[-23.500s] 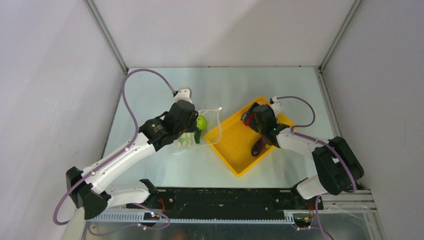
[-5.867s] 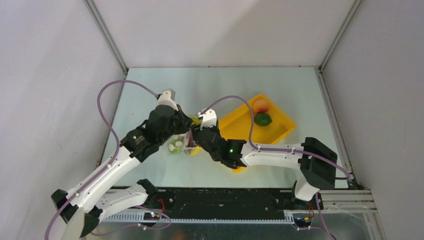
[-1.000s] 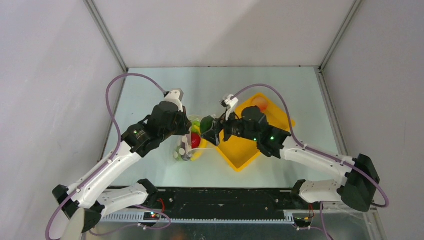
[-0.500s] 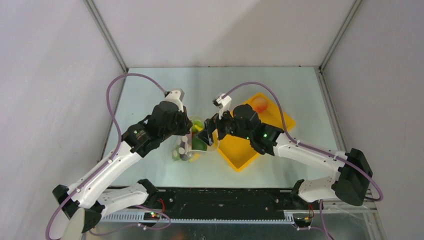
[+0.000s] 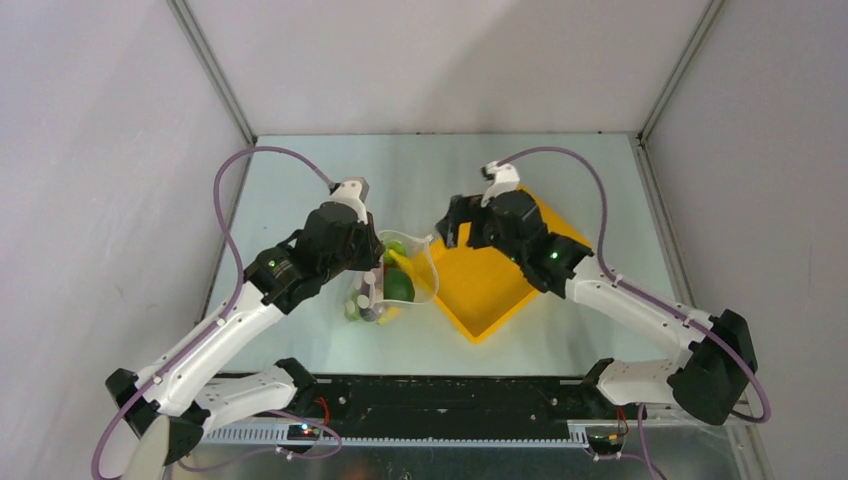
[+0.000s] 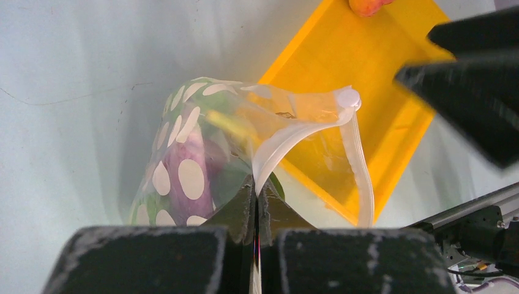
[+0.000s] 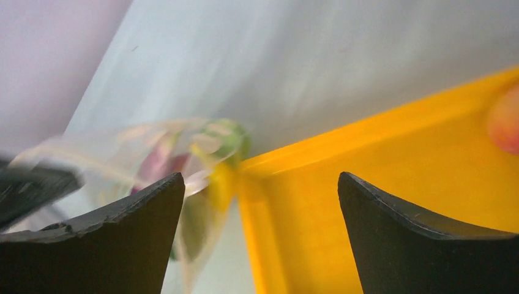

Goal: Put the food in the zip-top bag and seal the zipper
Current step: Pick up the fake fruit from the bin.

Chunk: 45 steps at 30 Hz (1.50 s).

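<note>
I will bring my open right gripper away from the bag and down toward the tray's far end, around the peach (image 7: 507,119), which is still outside the bag.
The zip-top bag (image 5: 405,285) stands open-mouthed left of the tray, its white-dotted film showing in the left wrist view (image 6: 183,141). My left gripper (image 6: 256,190) is shut on the bag's rim, and the zipper (image 6: 362,177) curves away from the pinch. Inside the bag lie food pieces: a purple eggplant (image 6: 191,160), a green round fruit (image 5: 400,287) and a yellow banana (image 5: 396,256). My right gripper (image 5: 452,226) hangs open and empty over the tray's left corner, apart from the bag (image 7: 177,153). A peach (image 7: 507,119) lies in the tray.
The yellow tray (image 5: 478,300) sits diagonally right of the bag, its near corner toward the arm bases. Its wall (image 7: 367,131) runs just beyond my right gripper (image 7: 260,184). Grey enclosure walls ring the table.
The right gripper opened fully and pulled back from the bag's mouth toward the tray. The green fruit that was at the bag's mouth now lies inside the bag. The left arm held still.
</note>
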{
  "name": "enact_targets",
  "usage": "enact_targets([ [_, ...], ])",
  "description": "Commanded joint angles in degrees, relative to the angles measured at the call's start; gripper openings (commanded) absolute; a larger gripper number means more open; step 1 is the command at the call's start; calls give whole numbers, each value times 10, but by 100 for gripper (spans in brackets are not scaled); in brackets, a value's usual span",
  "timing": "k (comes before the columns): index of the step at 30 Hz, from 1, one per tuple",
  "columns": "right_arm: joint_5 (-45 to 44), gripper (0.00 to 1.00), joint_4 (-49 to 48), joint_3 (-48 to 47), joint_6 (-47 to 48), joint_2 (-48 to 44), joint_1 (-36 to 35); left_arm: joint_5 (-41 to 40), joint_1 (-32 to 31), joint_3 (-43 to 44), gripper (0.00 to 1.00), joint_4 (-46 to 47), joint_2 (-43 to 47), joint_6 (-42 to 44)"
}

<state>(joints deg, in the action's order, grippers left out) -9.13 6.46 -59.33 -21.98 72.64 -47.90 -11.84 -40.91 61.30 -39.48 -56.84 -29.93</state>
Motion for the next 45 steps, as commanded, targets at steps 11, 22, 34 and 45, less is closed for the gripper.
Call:
enact_targets([
  [11, -188, 100, 75, 1, -274, 109, 208, -1, 0, -2, 0, 28, -2, 1],
  [22, -193, 99, -65, -1, -329, 223, 265, 0, 0, -2, 0, 30, -4, 6],
  [34, -181, 99, -102, -15, -345, 306, 272, 3, 0, -2, 0, 35, -7, 10],
  [45, -186, 89, -110, -17, -324, 321, 266, 11, 0, -5, 0, 41, -5, 10],
])
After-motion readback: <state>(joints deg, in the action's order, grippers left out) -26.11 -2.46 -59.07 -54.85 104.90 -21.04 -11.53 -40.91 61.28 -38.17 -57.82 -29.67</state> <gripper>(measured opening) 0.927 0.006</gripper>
